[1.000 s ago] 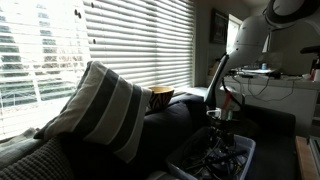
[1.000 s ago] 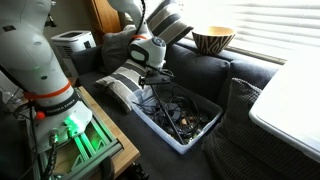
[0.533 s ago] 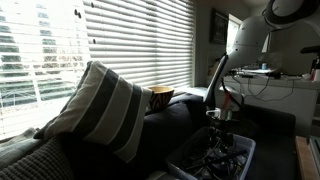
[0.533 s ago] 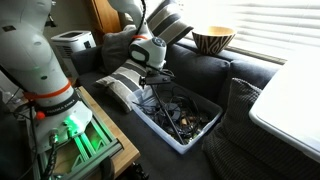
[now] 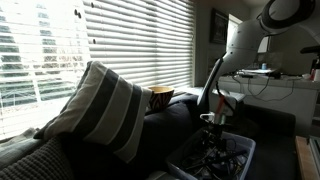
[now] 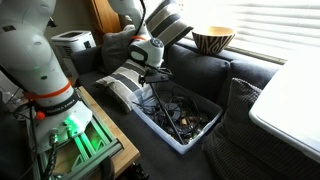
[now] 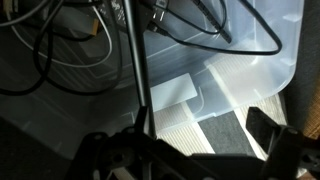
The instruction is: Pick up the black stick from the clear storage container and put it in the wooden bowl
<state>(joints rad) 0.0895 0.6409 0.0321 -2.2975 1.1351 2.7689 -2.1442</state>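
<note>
The black stick's upper part (image 7: 142,92) is off-center, beside one of my fingers. I should move my gripper down and to the left in the wrist view next, onto it.
The clear storage container (image 6: 186,140) sits on the dark sofa, full of black cables; it also shows in an exterior view (image 5: 240,150) and in the wrist view (image 7: 250,60). The black stick (image 7: 132,60) is a thin straight rod rising steeply out of the cables (image 6: 154,90). My gripper (image 7: 180,140) hovers just over the container's near end (image 6: 150,62), fingers apart, with the stick's upper end close beside one finger; I cannot tell whether they touch. The wooden bowl (image 6: 212,40) rests on the sofa back by the blinds, also seen in an exterior view (image 5: 161,97).
A striped cushion (image 5: 100,105) leans on the sofa (image 6: 250,90) near the bowl. Tangled cables (image 6: 185,110) fill the container. The robot base (image 6: 50,90) and a wooden stand are beside the sofa. A white table edge (image 6: 295,100) is to one side.
The arm has shifted slightly sideways over the container. The stick and the cables look unmoved.
</note>
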